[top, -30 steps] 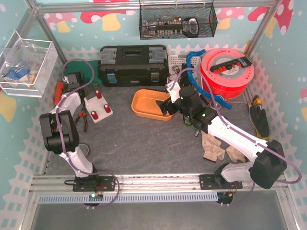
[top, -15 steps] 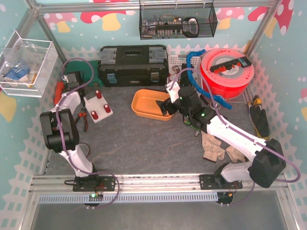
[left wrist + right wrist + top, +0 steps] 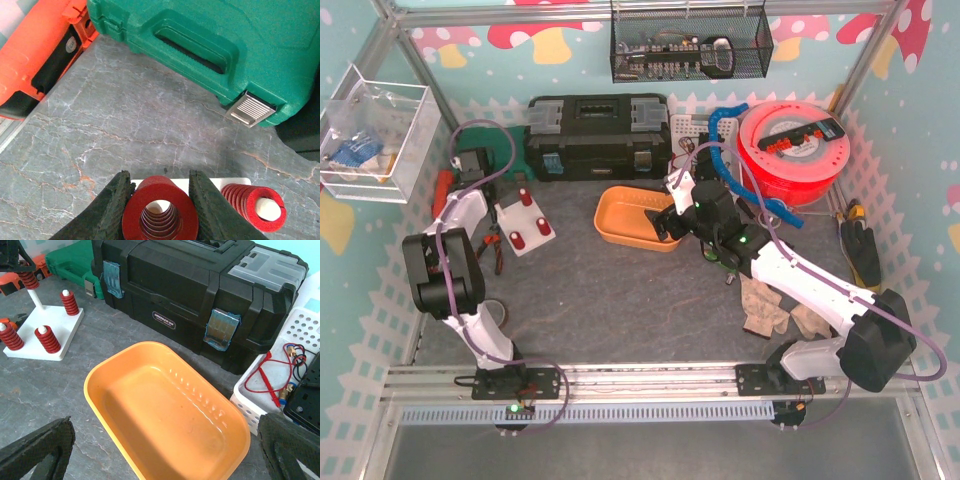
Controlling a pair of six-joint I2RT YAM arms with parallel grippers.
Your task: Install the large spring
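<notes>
The large spring goes down onto the tall peg (image 3: 500,209) (image 3: 159,206) right below next, and my left gripper releases it, as the peg's tip shows through its hole.
In the left wrist view my left gripper (image 3: 161,176) is shut on the large spring (image 3: 165,186), a red coil seen end-on. A white peg shows through its bore, and the white base (image 3: 220,181) lies below. A second red spring (image 3: 252,207) sits on its own peg to the right. The right wrist view shows the held large spring (image 3: 29,279) at the top of the tall peg of the base (image 3: 55,327), with three other red springs around it. My right gripper (image 3: 165,447) is open over the empty orange tray (image 3: 100,385). From above, the left gripper (image 3: 480,178) hangs by the base (image 3: 510,218).
A green case (image 3: 225,45) and an orange tool (image 3: 30,55) lie just beyond the base. A black toolbox (image 3: 200,295) stands behind the tray, with a white perforated basket (image 3: 300,335) holding red wires beside it. A red reel (image 3: 790,150) stands at the back right.
</notes>
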